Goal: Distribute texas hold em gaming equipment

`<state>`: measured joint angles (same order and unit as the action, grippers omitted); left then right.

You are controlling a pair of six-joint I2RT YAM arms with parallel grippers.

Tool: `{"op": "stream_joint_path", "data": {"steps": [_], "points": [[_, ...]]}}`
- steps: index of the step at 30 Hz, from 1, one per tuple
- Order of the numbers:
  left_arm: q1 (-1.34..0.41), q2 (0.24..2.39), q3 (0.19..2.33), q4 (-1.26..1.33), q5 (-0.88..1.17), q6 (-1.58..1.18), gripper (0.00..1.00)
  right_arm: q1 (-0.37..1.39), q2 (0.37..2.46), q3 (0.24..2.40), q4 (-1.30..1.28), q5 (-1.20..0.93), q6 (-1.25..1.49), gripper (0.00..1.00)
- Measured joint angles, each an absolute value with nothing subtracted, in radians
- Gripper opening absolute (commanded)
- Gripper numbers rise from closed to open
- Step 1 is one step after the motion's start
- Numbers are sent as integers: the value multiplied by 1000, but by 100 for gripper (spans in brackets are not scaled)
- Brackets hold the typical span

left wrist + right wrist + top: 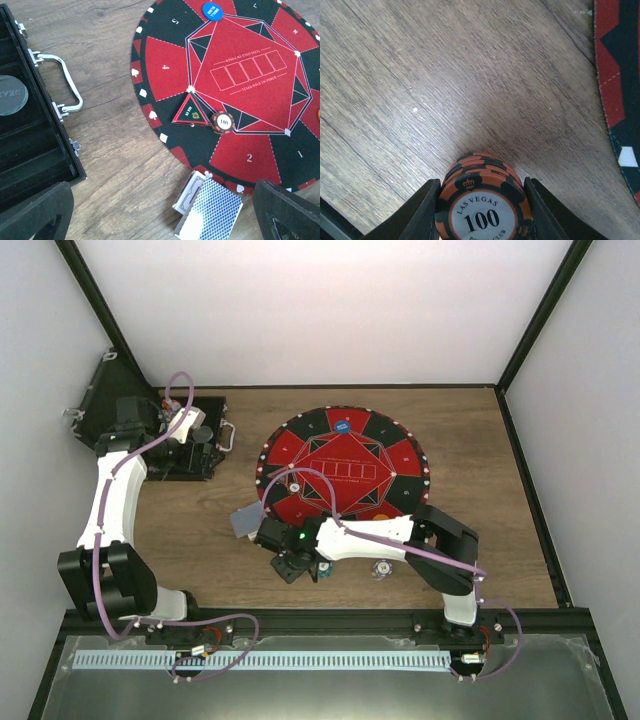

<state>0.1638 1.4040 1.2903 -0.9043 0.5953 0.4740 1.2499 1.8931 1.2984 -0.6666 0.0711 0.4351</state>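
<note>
I will next move my right gripper out across the mat and release, because the red patch by the blue disc button (343, 444) is farther out than my gripper and still bare of chips.
My right gripper (482, 212) is shut on a short stack of orange-and-black "100" poker chips (482, 185) over bare wood, just off the near-left rim of the round red-and-black poker mat (343, 465). In the top view the right gripper (292, 562) is next to a teal chip (323, 571), with a white chip (381, 568) further right. Blue-backed playing cards (212, 210) lie at the mat's edge. My left gripper (160, 222) is open and empty above the wood between the case and the mat. A blue disc button (212, 11) and a single "100" chip (222, 122) lie on the mat.
The black hinged case (30, 150) with a metal handle (62, 82) lies open at the far left. A red triangular "all in" marker (191, 110) sits on the mat. An orange disc (318, 114) shows at the mat's right edge. White walls enclose the table.
</note>
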Motion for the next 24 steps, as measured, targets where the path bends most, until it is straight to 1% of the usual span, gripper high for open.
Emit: {"op": "stream_joint_path", "data": {"steps": [1, 2, 6, 10, 18, 24], "points": [[164, 1404, 1290, -904, 595, 474, 100, 1250, 1893, 1298, -665, 71, 435, 28], [164, 1403, 1290, -904, 595, 474, 100, 1250, 1893, 1298, -664, 72, 440, 27], [164, 1403, 1290, -904, 595, 476, 100, 1250, 1893, 1300, -666, 73, 436, 27], [164, 1403, 1290, -905, 595, 476, 100, 1250, 1890, 1304, -681, 76, 435, 23], [164, 1403, 1291, -907, 595, 476, 100, 1243, 1836, 1378, -753, 100, 434, 24], [164, 1403, 1301, -910, 595, 476, 100, 1172, 1787, 1441, -784, 118, 403, 24]]}}
